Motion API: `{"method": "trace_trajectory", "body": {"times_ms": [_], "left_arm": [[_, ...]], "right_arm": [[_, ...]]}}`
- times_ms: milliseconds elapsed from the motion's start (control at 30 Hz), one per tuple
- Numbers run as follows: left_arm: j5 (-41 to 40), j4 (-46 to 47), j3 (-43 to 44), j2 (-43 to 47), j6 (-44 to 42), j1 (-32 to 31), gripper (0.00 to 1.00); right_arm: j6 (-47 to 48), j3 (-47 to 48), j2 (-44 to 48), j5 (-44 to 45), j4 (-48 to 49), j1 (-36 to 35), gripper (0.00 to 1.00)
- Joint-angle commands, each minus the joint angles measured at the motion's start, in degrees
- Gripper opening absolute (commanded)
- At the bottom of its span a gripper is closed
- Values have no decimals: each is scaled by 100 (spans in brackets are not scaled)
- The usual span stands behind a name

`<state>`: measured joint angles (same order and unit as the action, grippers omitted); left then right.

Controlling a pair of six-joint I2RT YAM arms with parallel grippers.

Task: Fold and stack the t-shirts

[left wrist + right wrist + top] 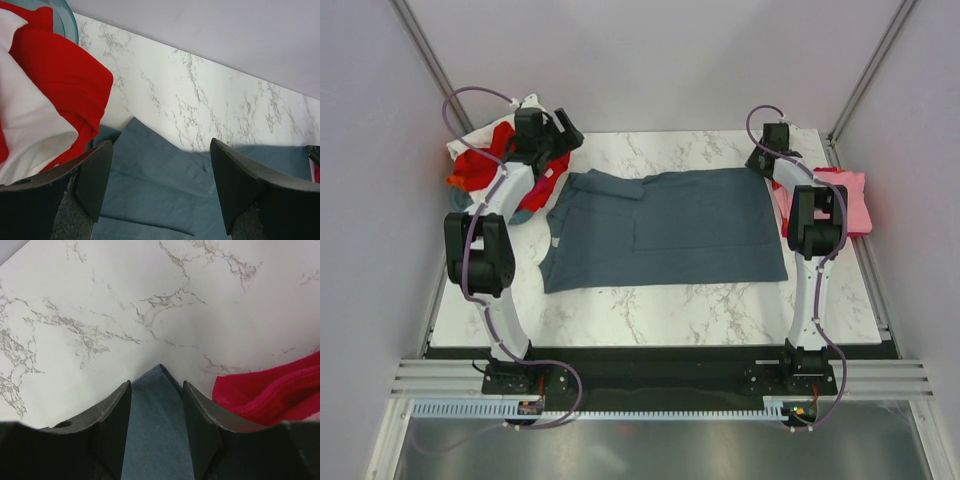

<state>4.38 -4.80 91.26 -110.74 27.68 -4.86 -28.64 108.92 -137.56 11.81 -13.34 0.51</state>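
Next, my right gripper closes in place on the tip of the blue-grey t-shirt's corner (754,170) (159,377), since the t-shirt's hem lies between its fingers.
A slate blue-grey t-shirt (670,225) lies spread flat across the marble table (670,310), with one sleeve folded in at its far left. My left gripper (563,152) hovers open over that far left corner. In the left wrist view its jaws (161,150) stand wide apart above the folded blue cloth (150,185), holding nothing. My right gripper (762,160) is at the shirt's far right corner. In the right wrist view its jaws (156,390) are open, and the hemmed corner (157,440) lies between them.
A round teal basket (67,20) at the far left holds a red t-shirt (60,75) and a white one (25,125). Folded pink t-shirts (850,200) lie at the right table edge, seen magenta (270,390) beside my right fingers. Grey walls enclose the table.
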Motion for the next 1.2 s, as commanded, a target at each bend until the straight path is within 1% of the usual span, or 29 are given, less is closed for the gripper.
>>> {"method": "trace_trajectory", "body": {"times_ms": [0,67,167,300,333,367,433,467,533,567,633,667,733,833,867,1000,1100,1167], "left_arm": [[-166,5,313,-71,-403,-23,85],[-201,-38,392,-158,-456,-50,85],[-421,-354,585,-307,-509,-138,84],[-368,-460,682,-492,-562,-243,84],[-333,-522,717,-545,-588,-261,84],[-315,-557,787,-580,-606,-287,84],[-315,-680,893,-694,-667,-357,83],[-315,-828,1041,-747,-694,-375,83],[-298,-952,1191,-905,-738,-401,83],[-298,-1022,1340,-967,-747,-401,83],[-219,-1198,1499,-1150,-782,-401,83],[-201,-1260,1665,-1204,-782,-401,83],[-140,-1471,1929,-1423,-773,-410,82],[-148,-1805,2219,-1670,-747,-410,81],[-113,-1858,2351,-1801,-764,-410,77],[-279,-2112,2528,-2022,-887,-489,72],[-421,-2218,2537,-2127,-1001,-551,72],[-421,-2314,2528,-2162,-1028,-577,74]], "right_arm": [[87,146,-122,172,51,-8,54],[96,217,-166,207,51,-7,54],[35,454,-324,190,-71,-7,54],[-44,621,-465,137,-186,-8,49],[-36,639,-482,111,-186,-7,46],[-36,639,-483,111,-195,-7,38],[-36,621,-465,102,-195,-7,31],[-27,621,-465,84,-195,-16,24],[-1,613,-439,84,-221,-7,20],[8,595,-430,76,-230,-7,15],[8,551,-395,67,-221,-7,11],[8,534,-377,67,-239,-7,6],[17,472,-333,67,-230,-8,1],[-18,375,-263,102,-195,-16,0],[-53,358,-263,102,-178,-8,0],[-71,314,-245,76,-151,-16,0],[-71,314,-245,84,-151,-7,0],[-80,314,-228,67,-151,-7,0]]}}
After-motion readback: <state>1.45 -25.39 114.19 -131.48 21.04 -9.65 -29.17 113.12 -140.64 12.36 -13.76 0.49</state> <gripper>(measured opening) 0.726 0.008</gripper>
